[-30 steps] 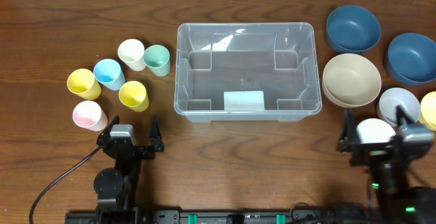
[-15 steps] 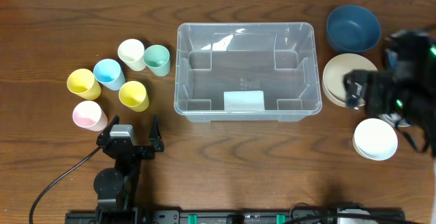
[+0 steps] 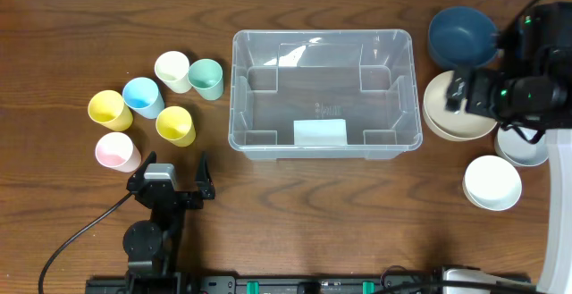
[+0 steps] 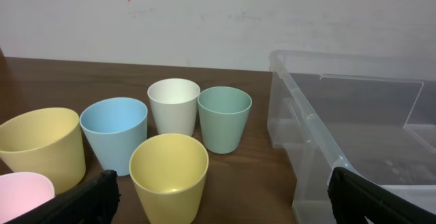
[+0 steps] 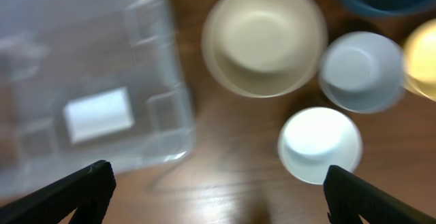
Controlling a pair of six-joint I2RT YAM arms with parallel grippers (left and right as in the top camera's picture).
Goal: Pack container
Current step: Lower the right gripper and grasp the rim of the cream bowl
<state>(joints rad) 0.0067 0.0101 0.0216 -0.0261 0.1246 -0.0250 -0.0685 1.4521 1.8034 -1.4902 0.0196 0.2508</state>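
Note:
I will next lower my right gripper to the beige bowl's rim (image 3: 483, 133) (image 5: 306, 75), on the side by the white and pale grey bowls, because it is still above them.
The container (image 3: 407, 88) is a large clear bin with a white label, standing empty mid-table. It also shows in the left wrist view (image 4: 354, 135) and the right wrist view (image 5: 88, 67). My left gripper (image 3: 170, 185) is open and empty, low at the table's front, facing several cups, with a yellow cup (image 4: 168, 173) nearest. My right gripper (image 3: 472, 93) is open and empty, raised above the bowls at the right. It looks down on a beige bowl (image 5: 264, 37), a white bowl (image 5: 320, 142) and a pale grey bowl (image 5: 361, 71).
White (image 3: 172, 71), green (image 3: 206, 78), blue (image 3: 143, 96), two yellow (image 3: 109, 109) (image 3: 175, 125) and pink (image 3: 117, 151) cups stand left of the container. A dark blue bowl (image 3: 462, 35) is at the back right and a yellow bowl (image 5: 422, 54) at the far right.
My right arm has risen from the table's front right and swung back over the bowls, uncovering the white bowl. The left arm, cups and container have not moved.

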